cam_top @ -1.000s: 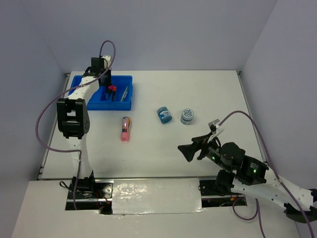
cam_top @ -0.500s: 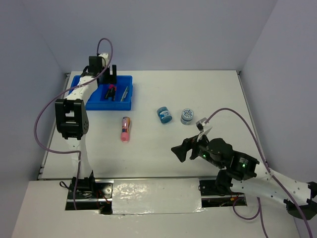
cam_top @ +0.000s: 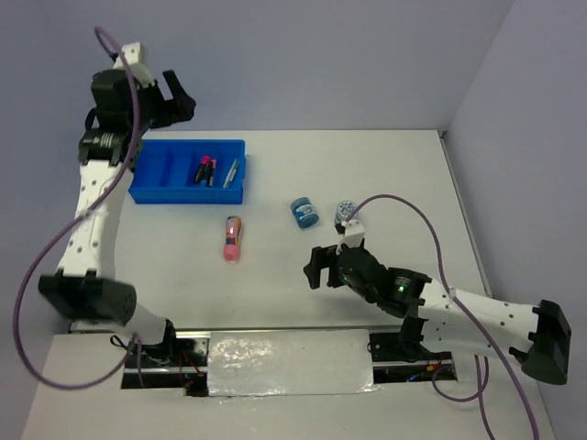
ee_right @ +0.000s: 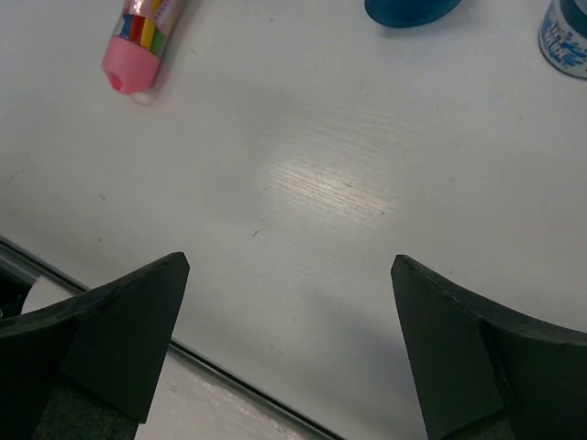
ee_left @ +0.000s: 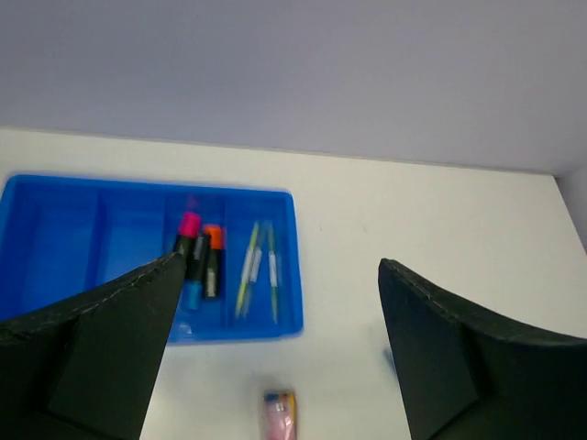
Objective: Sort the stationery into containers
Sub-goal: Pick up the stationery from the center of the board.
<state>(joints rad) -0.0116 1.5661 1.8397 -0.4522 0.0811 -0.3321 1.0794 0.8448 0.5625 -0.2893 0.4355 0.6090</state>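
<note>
I next need to move my left gripper down and back to the pink tube, which is still outside the tray [cam_top: 154,174], and bring my open fingers around its body [cam_top: 233,239].
The blue tray [cam_top: 154,174] [ee_left: 64,243] stands at the back left of the table. One compartment holds short black markers [cam_top: 204,170] [ee_left: 199,255] with pink, orange and blue ends, and the one beside it holds thin pens [cam_top: 231,171] [ee_left: 258,270]. A pink tube [cam_top: 232,238] [ee_left: 280,412] [ee_right: 142,32] lies on the table in front of the tray. Two round blue jars [cam_top: 304,212] [cam_top: 346,213] [ee_right: 408,7] [ee_right: 564,37] stand mid-table. My left gripper [cam_top: 182,99] [ee_left: 280,263] hangs open and empty, high above the tray. Low over bare table, right of the tube and nearer than the jars, is my right gripper [cam_top: 314,266] [ee_right: 289,261], open and empty.
The table's near edge [ee_right: 229,367] runs just below the right gripper. A purple cable [cam_top: 404,206] loops over the right arm. Grey walls close the back and both sides.
My left gripper opened over the tray's marker compartment, then rose high above the tray. The right gripper, still open, moved left across the table towards the pink tube.
</note>
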